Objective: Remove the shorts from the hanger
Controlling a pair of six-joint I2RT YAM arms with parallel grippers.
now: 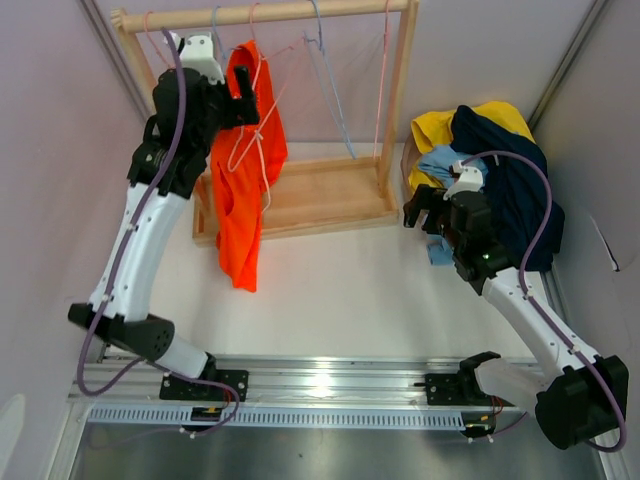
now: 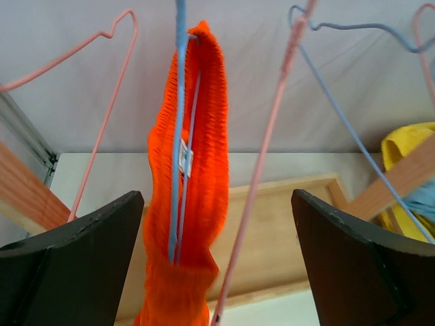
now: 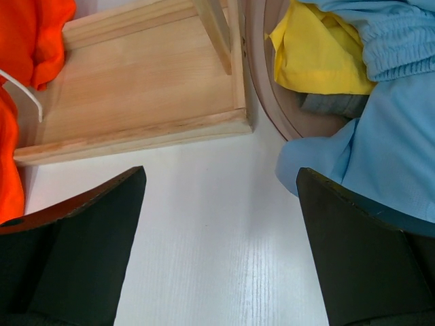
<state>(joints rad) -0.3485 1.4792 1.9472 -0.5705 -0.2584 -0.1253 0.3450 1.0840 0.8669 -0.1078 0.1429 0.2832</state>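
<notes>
The pink wire is between my left gripper's fingers. My left gripper should move past it to the left in the left wrist view, onto the blue wire (image 2: 176,192).
Orange shorts (image 1: 240,190) hang from a hanger on the wooden rack's rail (image 1: 300,12). In the left wrist view the orange shorts (image 2: 197,170) drape over a blue wire hanger (image 2: 178,122), between my spread fingers. My left gripper (image 1: 243,95) is open, raised beside the top of the shorts. My right gripper (image 1: 418,212) is open and empty above the white table, right of the rack base. In the right wrist view a bit of the orange shorts (image 3: 30,34) shows at the top left.
Empty pink hangers (image 2: 265,156) and a blue one (image 2: 353,129) hang on the rail. The wooden rack base (image 1: 320,195) lies under them. A pile of yellow, navy and light blue clothes (image 1: 500,170) sits in a basket (image 3: 268,102) at the right.
</notes>
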